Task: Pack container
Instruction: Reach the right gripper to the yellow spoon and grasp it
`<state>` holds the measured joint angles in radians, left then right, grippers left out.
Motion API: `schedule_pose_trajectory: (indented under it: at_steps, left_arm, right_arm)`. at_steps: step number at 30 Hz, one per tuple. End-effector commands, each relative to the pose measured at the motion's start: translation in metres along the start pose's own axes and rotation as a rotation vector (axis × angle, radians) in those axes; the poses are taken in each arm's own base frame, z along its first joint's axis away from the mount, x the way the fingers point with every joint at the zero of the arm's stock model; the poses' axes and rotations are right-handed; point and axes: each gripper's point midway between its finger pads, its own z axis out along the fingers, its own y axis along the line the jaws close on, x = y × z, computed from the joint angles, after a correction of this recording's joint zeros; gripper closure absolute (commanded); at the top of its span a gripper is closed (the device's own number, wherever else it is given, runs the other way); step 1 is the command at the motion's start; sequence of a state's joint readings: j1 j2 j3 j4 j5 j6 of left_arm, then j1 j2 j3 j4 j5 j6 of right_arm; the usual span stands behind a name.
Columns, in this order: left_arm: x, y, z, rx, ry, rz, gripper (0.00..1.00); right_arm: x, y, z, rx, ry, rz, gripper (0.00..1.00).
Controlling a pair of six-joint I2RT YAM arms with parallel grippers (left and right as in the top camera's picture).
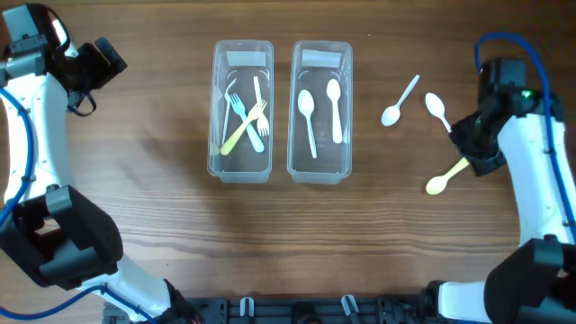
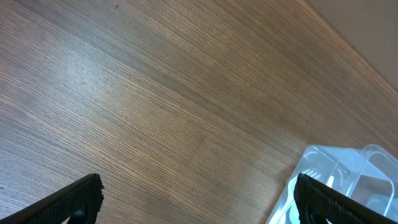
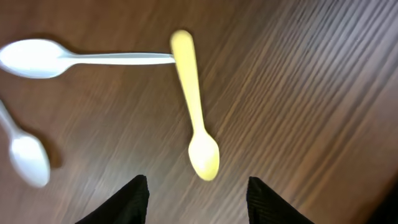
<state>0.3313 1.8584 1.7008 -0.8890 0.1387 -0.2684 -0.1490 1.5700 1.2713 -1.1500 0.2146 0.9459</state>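
Note:
My right gripper's open fingers are already lined up on either side of the handle below. My right gripper should move down next, onto the yellow spoon's handle's middle (image 1: pixel 460 167) (image 3: pixel 191 86).
Two clear containers stand mid-table: the left one (image 1: pixel 242 110) holds white and yellow forks, the right one (image 1: pixel 319 110) holds two white spoons. Loose on the table right of them lie a white spoon (image 1: pixel 399 101), a second white spoon (image 1: pixel 436 109) and a yellow spoon (image 1: pixel 445 179). My right gripper (image 3: pixel 198 190) is open and empty just above the yellow spoon's (image 3: pixel 194 112) bowl; both white spoons (image 3: pixel 74 58) (image 3: pixel 25 152) show beside it. My left gripper (image 2: pixel 198 202) is open and empty over bare wood at the far left, with the fork container's corner (image 2: pixel 345 180) at its right.
The wooden table (image 1: pixel 144 198) spreads around the containers. The right arm's body (image 1: pixel 531 171) stands over the table's right side, the left arm (image 1: pixel 36 108) along the left edge. The table's far edge shows in the left wrist view (image 2: pixel 354 50).

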Motion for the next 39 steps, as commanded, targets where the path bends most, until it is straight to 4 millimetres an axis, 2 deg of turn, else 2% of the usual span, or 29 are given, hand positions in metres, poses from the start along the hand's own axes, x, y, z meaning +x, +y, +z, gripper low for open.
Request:
schedule_pose_trajectory:
  at_steps: [1, 11, 15, 18, 23, 30, 32, 35, 39]
  left_arm:
    - [-0.008, -0.002, -0.014, 0.009, -0.039, -0.004, 0.0]
    - [-0.008, -0.002, -0.014, 0.009, -0.039, -0.004, 0.0]
    - [-0.008, -0.002, -0.014, 0.009, -0.039, -0.004, 0.0]
    - [-0.008, -0.002, -0.014, 0.009, -0.039, -0.004, 0.0]
    - [-0.008, -0.002, -0.014, 0.009, -0.039, -0.004, 0.0]
    - [-0.008, -0.002, -0.014, 0.009, -0.039, -0.004, 0.0]
    - [-0.008, -0.002, -0.014, 0.009, -0.039, -0.004, 0.0]
    - [-0.008, -0.002, -0.014, 0.009, -0.039, -0.004, 0.0]
    - [-0.008, -0.002, -0.014, 0.009, -0.039, -0.004, 0.0]
  right_arm:
    - [0.005, -0.012, 0.028, 0.043, -0.005, 0.138, 0.5]
    - [0.008, -0.035, 0.08, 0.054, -0.018, 0.213, 0.5]
    - [0.005, -0.039, 0.101, 0.018, -0.03, 0.257, 0.6]
    - [0.0, -0.027, 0.113, -0.022, -0.027, 0.187, 0.59]
    - [0.004, -0.012, 0.13, -0.065, 0.012, 0.083, 0.53]
    - [0.002, -0.006, 0.132, -0.089, 0.007, 0.036, 0.52]
    - [0.003, -0.005, 0.132, -0.094, 0.014, 0.045, 0.58]
    - [0.01, 0.002, 0.131, -0.131, 0.054, 0.047, 0.77]
    - [0.013, 0.001, 0.131, -0.131, 0.072, 0.07, 0.94]
